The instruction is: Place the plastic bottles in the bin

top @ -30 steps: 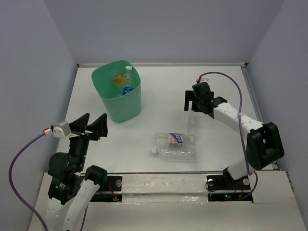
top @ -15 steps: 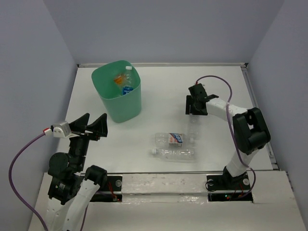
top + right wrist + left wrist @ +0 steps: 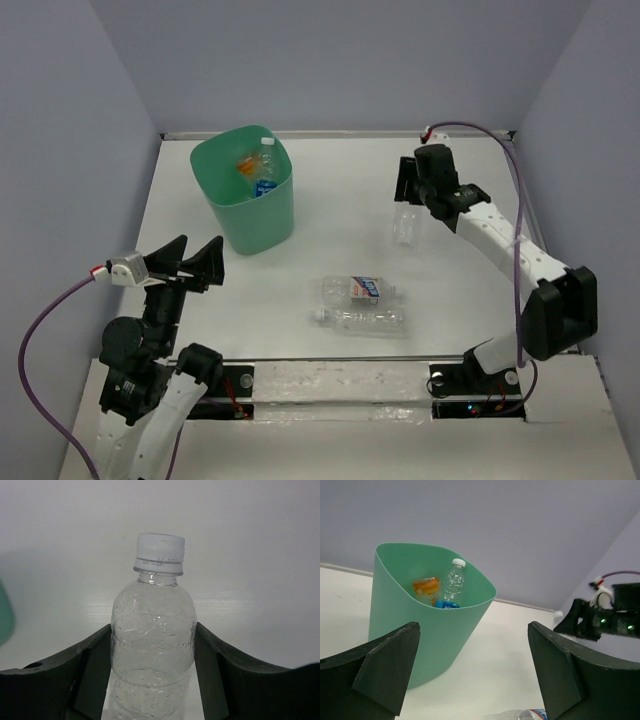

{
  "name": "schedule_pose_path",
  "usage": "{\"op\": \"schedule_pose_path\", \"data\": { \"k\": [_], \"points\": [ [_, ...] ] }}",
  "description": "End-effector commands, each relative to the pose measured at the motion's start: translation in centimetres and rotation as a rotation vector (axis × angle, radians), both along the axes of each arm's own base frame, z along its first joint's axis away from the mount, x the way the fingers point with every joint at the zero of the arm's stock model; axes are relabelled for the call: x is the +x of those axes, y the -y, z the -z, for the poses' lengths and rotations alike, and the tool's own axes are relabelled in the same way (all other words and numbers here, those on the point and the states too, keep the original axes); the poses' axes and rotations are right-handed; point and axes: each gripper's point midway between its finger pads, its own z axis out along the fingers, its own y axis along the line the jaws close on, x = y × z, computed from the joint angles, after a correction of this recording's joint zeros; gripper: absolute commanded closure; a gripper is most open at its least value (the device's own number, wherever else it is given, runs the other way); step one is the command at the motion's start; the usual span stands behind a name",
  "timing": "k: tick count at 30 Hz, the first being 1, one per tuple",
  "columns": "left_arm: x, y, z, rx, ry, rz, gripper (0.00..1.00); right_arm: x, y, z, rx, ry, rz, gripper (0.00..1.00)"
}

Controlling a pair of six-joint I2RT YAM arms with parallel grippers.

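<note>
I will raise my right gripper to clear the bin's rim, swing it over the bin's open top (image 3: 223, 167), to its left in the top view, and release.
My right gripper (image 3: 408, 197) is shut on a clear plastic bottle (image 3: 405, 226) with a white cap (image 3: 160, 545). In the right wrist view the fingers (image 3: 94, 652) press both sides of the bottle's body (image 3: 152, 645), and it appears raised off the table at the back right. The mint-green bin (image 3: 246, 205) stands at the back left and holds an orange bottle (image 3: 247, 165), a clear white-capped one (image 3: 266, 152) and a blue-labelled one (image 3: 265, 187). Two bottles lie mid-table: a blue-and-white-labelled one (image 3: 358, 289) and a clear one (image 3: 362, 319). My left gripper (image 3: 186, 262) hovers open at the near left, facing the bin (image 3: 400, 630).
The white table (image 3: 340, 200) is walled by grey panels at the back and both sides. A raised rail (image 3: 330, 132) runs along the far edge. A purple cable (image 3: 515, 210) loops over the right arm.
The right gripper went from open above the lying clear bottle to shut on it, then carried it up and toward the back. The left arm and the lying bottles have not moved.
</note>
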Motion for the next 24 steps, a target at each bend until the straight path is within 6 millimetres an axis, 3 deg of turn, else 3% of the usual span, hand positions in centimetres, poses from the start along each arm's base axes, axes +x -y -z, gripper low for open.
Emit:
{"op": "schedule_pose_path", "data": {
  "k": [1, 2, 4, 5, 7, 8, 9, 10, 11, 13, 14, 15, 16, 19, 24],
  "points": [
    [-0.5, 0.1, -1.7, -0.019, 0.058, 0.014, 0.01, 0.9, -6.6, -16.4, 0.236, 0.392, -0.223, 0.5],
    [-0.4, 0.2, -1.6, -0.017, 0.054, 0.017, 0.01, 0.1, -9.4, -18.4, 0.259, 0.439, -0.293, 0.5],
    [-0.3, 0.3, -1.5, -0.013, 0.05, 0.018, 0.01, -0.7, -12.5, -21.4, 0.28, 0.515, -0.369, 0.5],
    [-0.2, 0.2, -1.5, -0.013, 0.048, 0.015, 0.01, -1.4, -15.5, -24.4, 0.302, 0.59, -0.432, 0.5],
    [-0.3, 0.0, -1.6, -0.016, 0.05, 0.008, 0.01, -1.9, -18.3, -27.2, 0.34, 0.661, -0.501, 0.5],
    [-0.3, 0.0, -1.6, -0.016, 0.049, 0.005, 0.01, -2.0, -20.8, -29.3, 0.376, 0.716, -0.548, 0.5],
    [-0.3, -0.1, -1.5, -0.016, 0.047, 0.004, 0.01, -1.5, -21.6, -30.2, 0.388, 0.738, -0.563, 0.5],
    [-0.3, -0.1, -1.5, -0.017, 0.047, 0.001, 0.01, -2.3, -23.6, -31.1, 0.412, 0.759, -0.614, 0.5],
    [-0.3, -0.1, -1.5, -0.017, 0.047, 0.001, 0.01, -1.8, -25.4, -33.0, 0.431, 0.827, -0.638, 0.5],
    [-0.3, -0.2, -1.5, -0.017, 0.047, -0.001, 0.01, -2.3, -28.2, -34.5, 0.463, 0.881, -0.683, 0.5],
    [-0.3, -0.2, -1.5, -0.016, 0.047, -0.003, 0.01, -1.3, -29.6, -35.0, 0.469, 0.908, -0.693, 0.5],
    [-0.3, -0.2, -1.5, -0.018, 0.048, -0.002, 0.01, -2.1, -30.3, -35.2, 0.479, 0.917, -0.717, 0.5],
    [-0.4, -0.2, -1.6, -0.017, 0.049, -0.004, 0.01, -1.5, -32.1, -35.4, 0.494, 0.937, -0.739, 0.5],
    [-0.4, -0.2, -1.7, -0.019, 0.052, -0.004, 0.01, 0.6, -34.9, -35.4, 0.506, 0.984, -0.746, 0.5],
    [-0.4, -0.3, -1.7, -0.019, 0.055, -0.006, 0.01, 2.2, -38.2, -32.9, 0.564, 0.958, -0.78, 0.5]
  ]
}}
